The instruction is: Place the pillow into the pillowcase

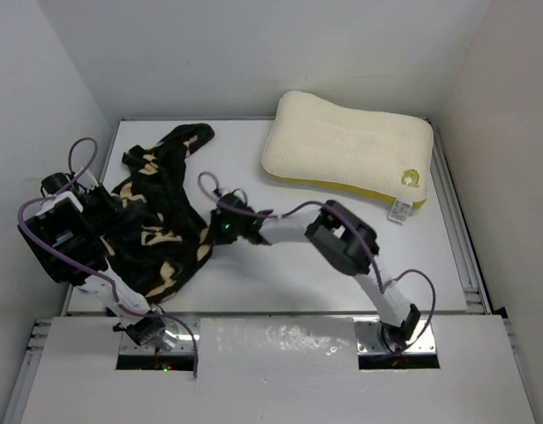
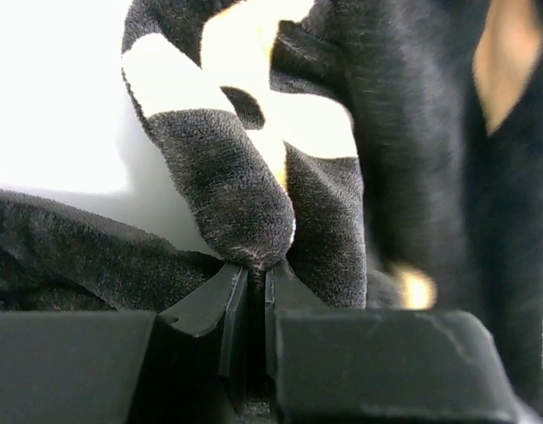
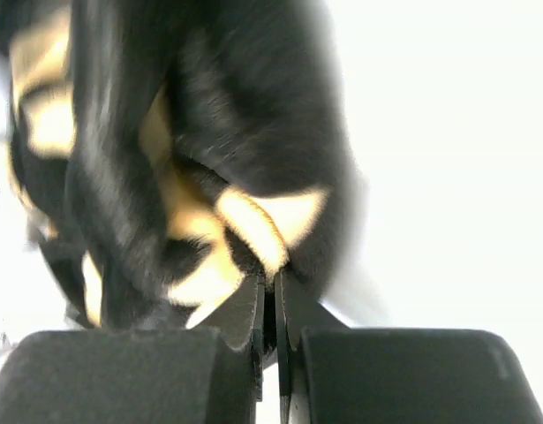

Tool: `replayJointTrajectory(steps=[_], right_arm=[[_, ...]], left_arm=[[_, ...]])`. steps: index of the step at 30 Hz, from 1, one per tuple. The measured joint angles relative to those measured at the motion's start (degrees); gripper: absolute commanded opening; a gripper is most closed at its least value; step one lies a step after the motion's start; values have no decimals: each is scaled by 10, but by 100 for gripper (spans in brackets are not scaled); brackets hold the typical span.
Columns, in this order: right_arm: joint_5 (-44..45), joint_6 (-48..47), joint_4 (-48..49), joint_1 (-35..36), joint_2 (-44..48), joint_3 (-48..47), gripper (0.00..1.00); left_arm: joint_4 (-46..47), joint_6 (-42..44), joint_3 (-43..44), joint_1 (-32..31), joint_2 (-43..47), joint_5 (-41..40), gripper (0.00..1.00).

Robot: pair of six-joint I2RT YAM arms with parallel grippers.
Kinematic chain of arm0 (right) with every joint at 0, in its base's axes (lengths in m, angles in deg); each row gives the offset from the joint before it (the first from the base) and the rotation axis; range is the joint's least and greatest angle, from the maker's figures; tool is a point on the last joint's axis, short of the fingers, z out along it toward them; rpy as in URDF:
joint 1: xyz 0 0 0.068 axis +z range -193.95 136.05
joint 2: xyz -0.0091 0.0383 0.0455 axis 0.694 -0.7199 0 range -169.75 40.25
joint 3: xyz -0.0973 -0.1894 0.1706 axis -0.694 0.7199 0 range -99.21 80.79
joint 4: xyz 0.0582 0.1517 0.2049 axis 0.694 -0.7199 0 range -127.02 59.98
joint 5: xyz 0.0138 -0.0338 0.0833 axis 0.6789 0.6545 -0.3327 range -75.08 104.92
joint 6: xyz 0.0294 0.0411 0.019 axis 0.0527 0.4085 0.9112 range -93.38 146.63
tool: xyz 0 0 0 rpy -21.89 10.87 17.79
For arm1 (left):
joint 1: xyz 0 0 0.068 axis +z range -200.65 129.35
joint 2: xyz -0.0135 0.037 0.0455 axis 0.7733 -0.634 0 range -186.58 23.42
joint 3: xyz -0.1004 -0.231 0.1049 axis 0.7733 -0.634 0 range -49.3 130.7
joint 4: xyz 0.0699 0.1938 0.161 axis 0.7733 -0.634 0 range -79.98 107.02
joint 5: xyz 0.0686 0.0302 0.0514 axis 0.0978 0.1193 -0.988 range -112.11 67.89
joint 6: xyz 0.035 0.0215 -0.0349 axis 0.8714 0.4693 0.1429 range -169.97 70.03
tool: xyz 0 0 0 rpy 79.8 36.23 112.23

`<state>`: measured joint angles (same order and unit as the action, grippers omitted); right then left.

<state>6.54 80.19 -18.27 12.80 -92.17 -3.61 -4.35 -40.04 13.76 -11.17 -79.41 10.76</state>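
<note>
The left gripper draws the rolled fold back toward the near part of the pillowcase next and releases it there, as the cloth still lies crumpled.
The black pillowcase (image 1: 161, 212) with tan motifs lies crumpled at the left of the table. My left gripper (image 1: 106, 212) is at its left edge. In the left wrist view that gripper (image 2: 256, 269) is shut on a rolled fold of the pillowcase (image 2: 227, 185). My right gripper (image 1: 208, 234) reaches across to the heap's right edge. In the right wrist view it (image 3: 271, 278) is shut on a black and tan fold of the pillowcase (image 3: 253, 203). The cream pillow (image 1: 346, 150), with a yellow band and a white tag, lies apart at the back right.
White walls close in the white table (image 1: 280, 274) on the left, back and right. A metal rail (image 1: 456, 238) runs along the table's right side. The right arm (image 1: 342, 234) stretches over the table's middle, and purple cables loop off both arms.
</note>
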Motion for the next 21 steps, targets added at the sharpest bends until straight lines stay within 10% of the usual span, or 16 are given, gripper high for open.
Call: replayJointTrajectory(steps=[9, 16, 19, 21], right_arm=[[30, -62, -110, -282, 1, -201, 0], [38, -60, -125, -281, -23, -233, 0], [44, -55, -138, -259, -48, -244, 26], [50, -50, -146, -256, -56, -244, 65]], left_arm=[[-60, 135, -9, -36, 37, -45, 0], [-135, 293, -100, -54, 92, -52, 2], [-190, 375, -130, -49, 111, -73, 26], [-227, 417, -139, -50, 126, -82, 41]])
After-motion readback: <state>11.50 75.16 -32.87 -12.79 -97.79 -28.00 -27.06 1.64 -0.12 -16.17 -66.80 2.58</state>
